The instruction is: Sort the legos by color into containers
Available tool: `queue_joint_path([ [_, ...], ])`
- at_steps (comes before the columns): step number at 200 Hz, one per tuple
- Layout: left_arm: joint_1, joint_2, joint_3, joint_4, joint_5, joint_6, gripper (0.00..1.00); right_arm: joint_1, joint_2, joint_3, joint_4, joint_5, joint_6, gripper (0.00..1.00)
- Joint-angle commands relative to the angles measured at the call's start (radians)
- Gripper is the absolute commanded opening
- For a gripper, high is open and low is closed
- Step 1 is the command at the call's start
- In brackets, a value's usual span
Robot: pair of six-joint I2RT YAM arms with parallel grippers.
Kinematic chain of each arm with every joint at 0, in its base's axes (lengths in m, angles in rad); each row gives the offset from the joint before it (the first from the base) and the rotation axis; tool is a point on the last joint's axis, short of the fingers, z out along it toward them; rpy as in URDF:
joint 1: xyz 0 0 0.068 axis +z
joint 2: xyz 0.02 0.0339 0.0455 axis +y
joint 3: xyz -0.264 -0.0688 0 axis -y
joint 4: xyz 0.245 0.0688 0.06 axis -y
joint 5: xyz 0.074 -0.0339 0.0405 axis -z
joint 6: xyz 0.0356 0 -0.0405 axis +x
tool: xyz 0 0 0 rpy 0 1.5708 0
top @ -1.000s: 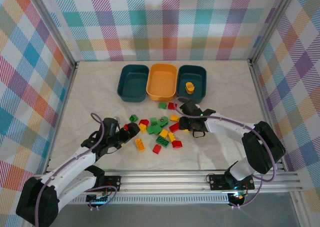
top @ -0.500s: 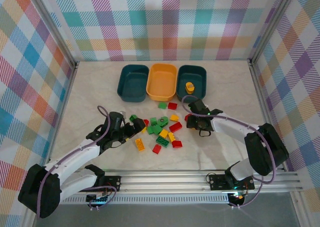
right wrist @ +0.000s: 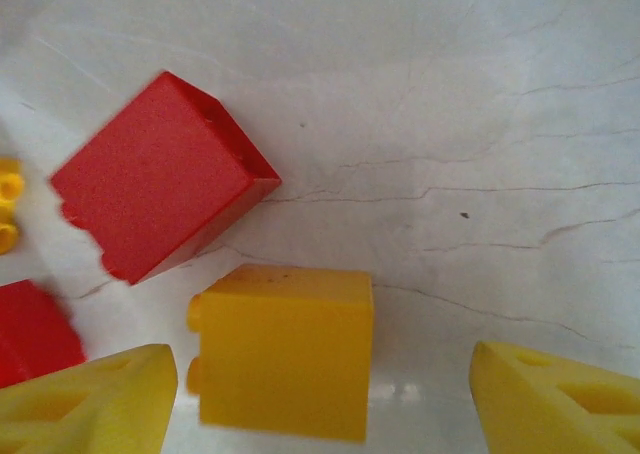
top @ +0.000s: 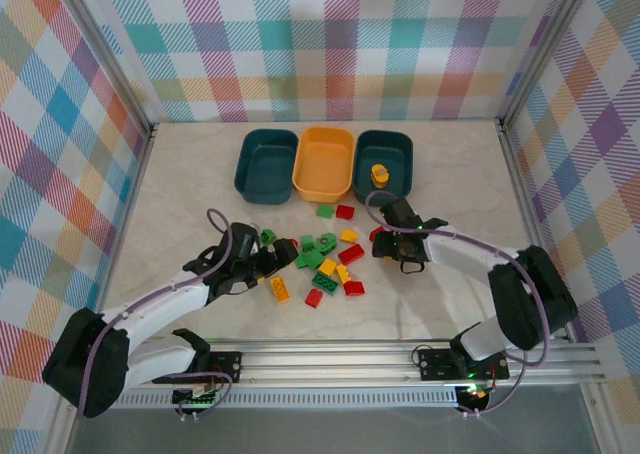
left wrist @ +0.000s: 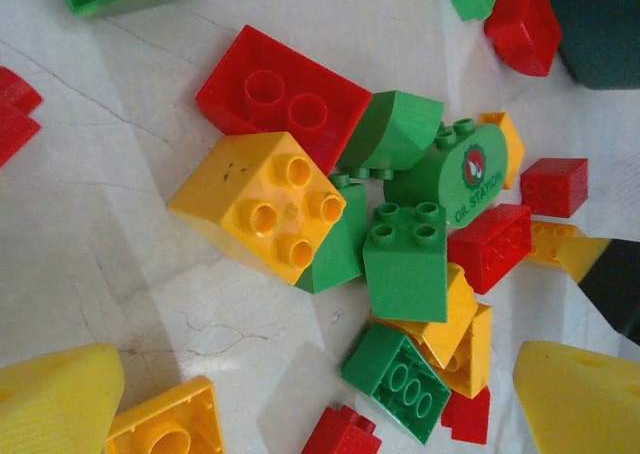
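My right gripper should go down next, with its fingers around the yellow brick. Then it should close on the sides of the brick.
The legos lie in a loose red, green and yellow pile mid-table. My left gripper stands open at the pile's left edge. In the left wrist view its fingertips flank a green brick and a red brick, with a yellow four-stud brick just ahead. My right gripper is open at the pile's right edge. A yellow brick sits between its fingers, nearer the left one, with a clear gap on the right. A red brick lies beside it.
The containers stand in a row at the back: a teal tub, a yellow-orange tub and a teal tub holding a yellow brick. Metal rails and checked walls close the table on all sides.
My left gripper has moved right, up to the pile. My right gripper shifted back and right, away from the pile, and its jaws have spread wider around the yellow brick.
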Motion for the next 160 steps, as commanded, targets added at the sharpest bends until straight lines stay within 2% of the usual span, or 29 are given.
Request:
queue_joint_path([
  [1,-0.017,0.035,0.087,-0.004,-0.002,0.027,1.0,0.001,0.05,0.025,0.045,-0.02,0.009,0.74],
  [19,-0.019,0.056,0.103,-0.012,-0.012,0.033,1.0,0.001,0.071,0.025,0.056,-0.012,0.005,0.65],
  [42,-0.02,0.077,0.095,0.003,-0.016,0.022,1.0,0.002,0.052,0.014,0.059,0.016,-0.007,0.47],
  [64,-0.02,0.094,0.094,0.01,-0.021,0.02,1.0,0.001,-0.008,0.004,0.046,0.038,-0.041,0.38],
  [98,-0.02,0.116,0.135,-0.017,-0.038,0.041,1.0,0.001,-0.178,0.019,-0.026,0.086,-0.085,0.35],
  [116,-0.02,0.132,0.159,-0.031,-0.046,0.048,1.0,-0.007,-0.22,0.077,-0.035,0.119,-0.134,0.35],
  [134,-0.02,0.149,0.177,-0.04,-0.064,0.045,1.0,-0.052,-0.172,0.158,-0.007,0.117,-0.173,0.34],
  [160,-0.02,0.152,0.183,-0.055,-0.094,0.025,1.0,-0.144,0.043,0.375,0.03,0.042,-0.21,0.34],
])
